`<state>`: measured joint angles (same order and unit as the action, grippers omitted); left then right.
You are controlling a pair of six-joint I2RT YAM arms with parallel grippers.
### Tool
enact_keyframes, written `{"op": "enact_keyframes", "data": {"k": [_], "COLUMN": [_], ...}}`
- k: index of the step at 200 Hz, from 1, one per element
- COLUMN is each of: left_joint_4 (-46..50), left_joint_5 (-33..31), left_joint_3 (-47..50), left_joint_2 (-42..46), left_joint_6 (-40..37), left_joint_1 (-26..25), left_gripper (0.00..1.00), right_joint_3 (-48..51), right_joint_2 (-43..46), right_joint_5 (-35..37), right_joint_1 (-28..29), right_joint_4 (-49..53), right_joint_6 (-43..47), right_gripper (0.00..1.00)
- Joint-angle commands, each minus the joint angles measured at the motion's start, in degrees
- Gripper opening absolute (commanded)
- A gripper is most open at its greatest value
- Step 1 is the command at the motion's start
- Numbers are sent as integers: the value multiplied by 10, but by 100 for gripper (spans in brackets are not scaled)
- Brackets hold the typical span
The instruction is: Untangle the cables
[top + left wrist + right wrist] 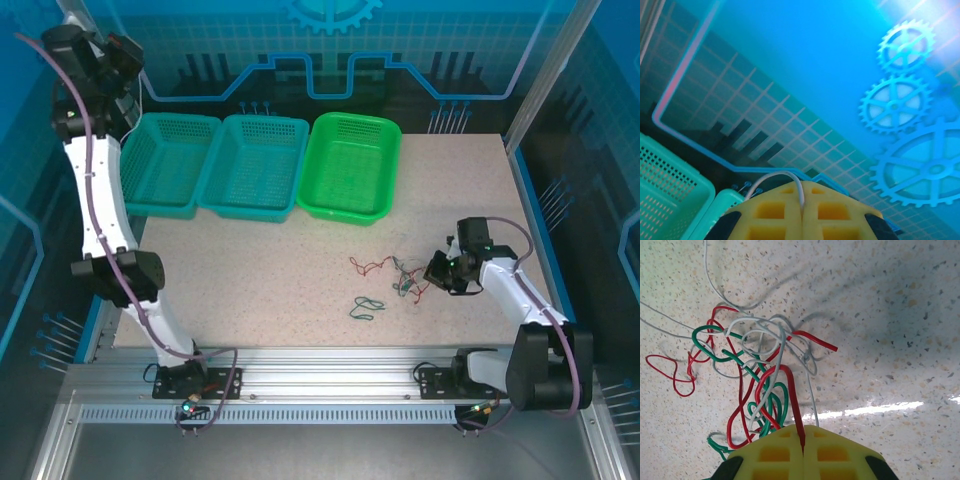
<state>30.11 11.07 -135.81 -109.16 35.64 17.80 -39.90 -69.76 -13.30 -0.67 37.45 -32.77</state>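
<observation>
My left gripper moves down toward the teal basket nearest it and lets go of the whitish cable inside next, since the cable hangs clear of the tangle (pixel 750 375).
A tangle of red, green and whitish cables (pixel 405 276) lies on the table right of centre, close up in the right wrist view as the cable tangle (pixel 750 375). My right gripper (pixel 802 440) is low at the tangle's right side (pixel 440 272), shut on a red cable (pixel 792 395). A loose red cable (pixel 368 264) and a small green loop (pixel 365 308) lie left of the tangle. My left gripper (pixel 802 200), raised high at the far left (pixel 125 50), is shut on a whitish cable (pixel 777 176) that arcs out of its yellow fingers (pixel 770 212).
Two teal baskets (pixel 165 160) (pixel 255 165) and a bright green basket (pixel 350 165) stand in a row along the back of the speckled table (pixel 250 280). The left arm (pixel 100 200) rises along the table's left edge.
</observation>
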Motion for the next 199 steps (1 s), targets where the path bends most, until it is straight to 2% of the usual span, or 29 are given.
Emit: {"op": "enact_keyframes", "data": {"k": [1, 66, 80, 95, 110, 131, 150, 171, 185, 199], "left_joint_4": [-10, -79, -84, -86, -96, -120, -139, -142, -134, -103], "left_joint_5": [20, -86, -85, -75, -63, -44, -11, 29, 48, 47], "left_joint_3": [16, 201, 217, 225, 237, 275, 322, 388, 445, 501], "left_joint_2": [-18, -74, -81, -77, -54, 7, 78, 173, 237, 293], "left_joint_6": [-18, -82, -96, -92, -77, -31, 19, 70, 78, 76], "left_joint_1": [5, 36, 41, 43, 42, 40, 30, -10, -71, -154], "left_gripper": [0, 0, 25, 39, 58, 69, 73, 73, 73, 73], "right_joint_3": [-9, -52, -61, -68, -71, -73, -77, -79, -79, -77], "right_joint_2": [-8, -37, -38, -41, -46, -52, -57, -62, -66, -70], "right_joint_5": [-16, -20, -26, -29, -34, -48, -55, -55, -55, -52], "right_joint_1": [6, 9, 9, 10, 11, 16, 24, 33, 36, 38], "right_joint_4": [20, 40, 44, 46, 44, 35, 28, 19, 13, 6], "right_joint_6": [-16, -1, 6, 11, 14, 18, 26, 32, 34, 34], "right_gripper": [0, 0, 0, 0, 0, 0, 0, 0, 0, 0]}}
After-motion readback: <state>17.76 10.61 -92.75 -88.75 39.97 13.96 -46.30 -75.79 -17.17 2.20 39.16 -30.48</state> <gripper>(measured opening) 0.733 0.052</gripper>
